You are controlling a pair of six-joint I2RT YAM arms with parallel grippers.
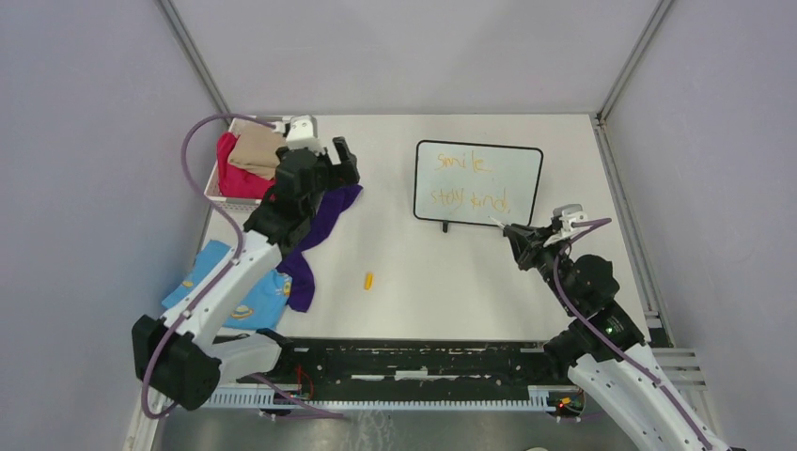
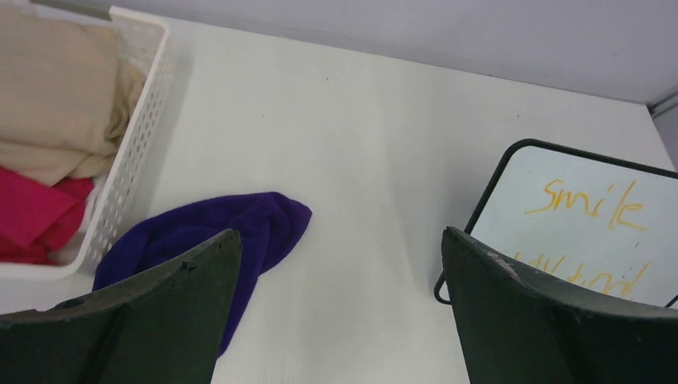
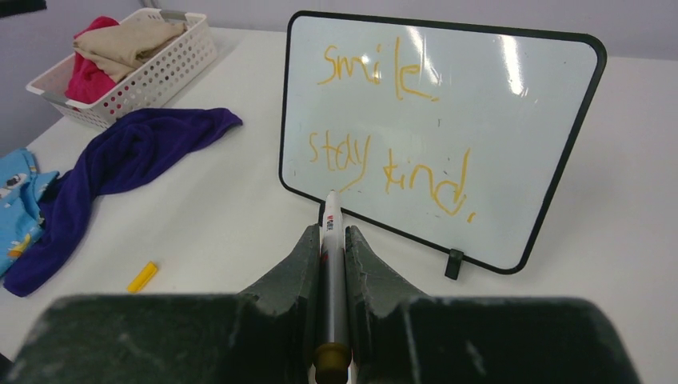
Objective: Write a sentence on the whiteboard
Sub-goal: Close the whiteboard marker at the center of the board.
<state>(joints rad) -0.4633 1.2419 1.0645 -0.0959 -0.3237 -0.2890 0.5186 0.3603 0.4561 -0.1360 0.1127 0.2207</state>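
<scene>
The small yellow cap (image 1: 368, 281) is below the left gripper and nearer the robot's base, so the left gripper should next move down and back to close around the cap.
The whiteboard (image 1: 477, 141) (image 3: 512, 120) (image 2: 528, 172) stands upright on its little feet at the back right of the table. On it is the sentence (image 1: 470, 199) (image 3: 384, 164), orange handwriting with "smile" above "stay kind". My right gripper (image 1: 512, 233) (image 3: 332, 234) is shut on a white marker (image 3: 333, 272). The marker's tip points at the board's lower edge under "stay"; whether it touches I cannot tell. My left gripper (image 1: 344, 162) (image 2: 340, 240) hangs open and empty over the table left of the board.
A white basket (image 1: 214, 188) (image 2: 132, 152) with beige and pink clothes stands at the back left. A purple cloth (image 1: 324, 225) (image 3: 136, 148) and a blue shirt (image 1: 240, 296) lie beside the left arm. A small yellow cap (image 1: 368, 280) (image 3: 142, 277) lies mid-table.
</scene>
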